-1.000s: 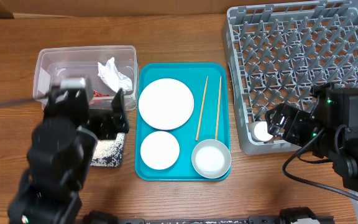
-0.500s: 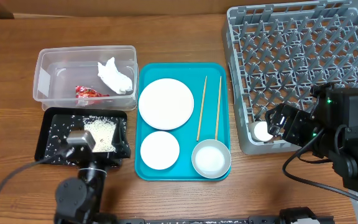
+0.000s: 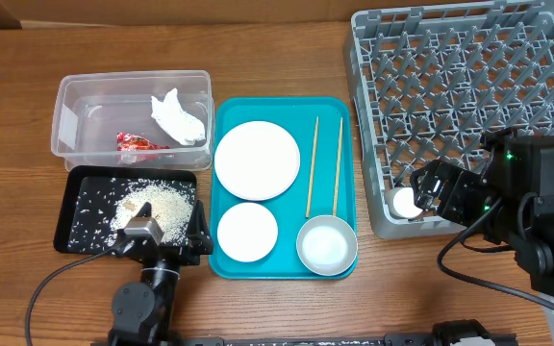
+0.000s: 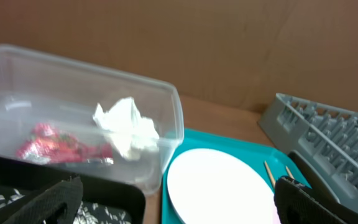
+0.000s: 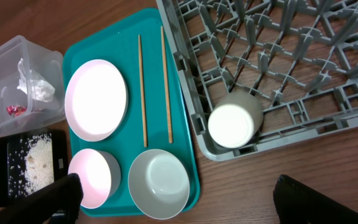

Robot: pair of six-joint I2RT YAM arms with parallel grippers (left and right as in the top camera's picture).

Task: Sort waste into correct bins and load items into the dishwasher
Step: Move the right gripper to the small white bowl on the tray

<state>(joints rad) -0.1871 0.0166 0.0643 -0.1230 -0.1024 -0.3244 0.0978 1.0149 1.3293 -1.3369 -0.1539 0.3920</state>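
The white bowl's rack-side rim [image 3: 355, 247] [image 5: 188, 188] is clear of the other bowl, so my right gripper should next move down and to the left in the overhead view onto it.
The clear tub [image 3: 89, 106] holds the white napkin [image 3: 179, 117] and red sauce packet [image 3: 135, 142]. The black tray [image 3: 68, 207] holds loose rice [image 3: 154, 205]. The plate [image 3: 257, 160], two bowls [image 3: 247, 232] [image 3: 326, 246] and two chopsticks [image 3: 311, 166] lie on the teal tray. The cup [image 3: 405, 202] lies in the grey rack's [image 3: 479, 106] front left corner. My left gripper [image 4: 179, 211] is open and empty, low at the black tray's front right corner. My right gripper [image 5: 188, 205] is open and empty, high above the table near the rack's front left corner.
The teal serving tray [image 3: 291, 216] sits between the bins and the rack. Brown cardboard stands behind the table in the left wrist view. Bare wood runs along the front edge below the trays and rack.
My left arm has moved down to the black tray's front right corner, uncovering the rice on the black tray. The right arm has not moved.
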